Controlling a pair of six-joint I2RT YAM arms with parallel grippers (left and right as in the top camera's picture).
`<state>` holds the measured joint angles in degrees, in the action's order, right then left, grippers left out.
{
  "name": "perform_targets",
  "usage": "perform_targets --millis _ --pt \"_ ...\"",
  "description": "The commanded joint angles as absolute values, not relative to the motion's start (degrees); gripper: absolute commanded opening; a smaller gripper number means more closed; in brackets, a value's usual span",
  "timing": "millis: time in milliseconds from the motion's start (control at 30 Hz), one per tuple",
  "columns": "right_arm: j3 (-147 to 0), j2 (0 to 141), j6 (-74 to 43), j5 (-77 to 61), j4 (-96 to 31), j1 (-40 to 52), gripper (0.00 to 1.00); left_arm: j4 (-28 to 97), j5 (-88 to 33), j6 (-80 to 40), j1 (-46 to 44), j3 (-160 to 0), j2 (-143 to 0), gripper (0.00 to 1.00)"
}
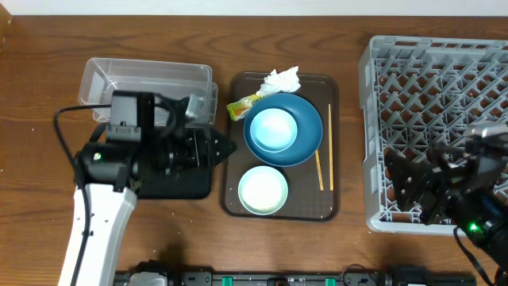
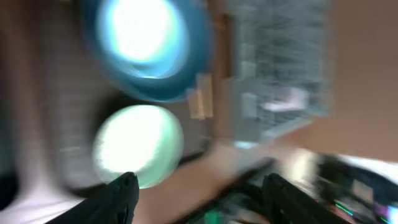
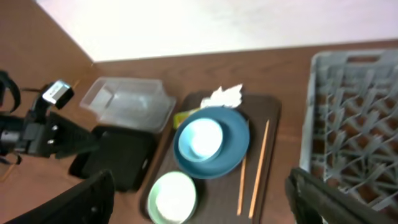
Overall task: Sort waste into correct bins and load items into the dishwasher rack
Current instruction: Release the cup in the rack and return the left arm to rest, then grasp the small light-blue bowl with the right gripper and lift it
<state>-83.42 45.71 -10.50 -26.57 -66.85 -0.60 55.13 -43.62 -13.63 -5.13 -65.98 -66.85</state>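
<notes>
The robot next needs to move its right gripper left in the overhead view and down onto the small bowl's rim beside the chopsticks, because that bowl is on top of the blue dish.
On the brown serving tray a small white bowl sits inside the blue dish, with the green-rimmed bowl in front and chopsticks to the right. A crumpled tissue and a yellow-green wrapper lie at the tray's back. My left gripper is open and empty over the black tray, beside the clear tub. Its own view is blurred. My right gripper is open and empty over the grey rack's front left corner. Food grains show in the green-rimmed bowl.
The left arm covers much of the black tray and the tub's front edge. The rack fills the right side of the table. Bare wooden table lies between the serving tray and the rack and along the front edge.
</notes>
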Motion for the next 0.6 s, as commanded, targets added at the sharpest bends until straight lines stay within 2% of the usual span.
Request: perform_targets --millis 0,200,467,567 --pt "-81.36 48.34 -11.68 -27.03 -67.7 2.13 0.83 56.45 -24.82 -11.18 -4.89 -66.61 -63.07 0.67" --pt "-78.59 58.13 -14.61 -23.55 -66.35 9.89 0.74 56.53 -13.32 -14.22 -4.89 -66.67 -57.04 0.68" --pt "-78.74 82.32 -17.19 -13.61 -51.35 23.92 0.64 59.07 -0.1 -15.25 -4.89 -66.67 -51.37 0.85" --pt "-78.76 91.13 -17.52 -9.93 -44.69 25.98 0.67 59.77 1.1 -15.27 -4.89 -66.65 -51.0 0.87"
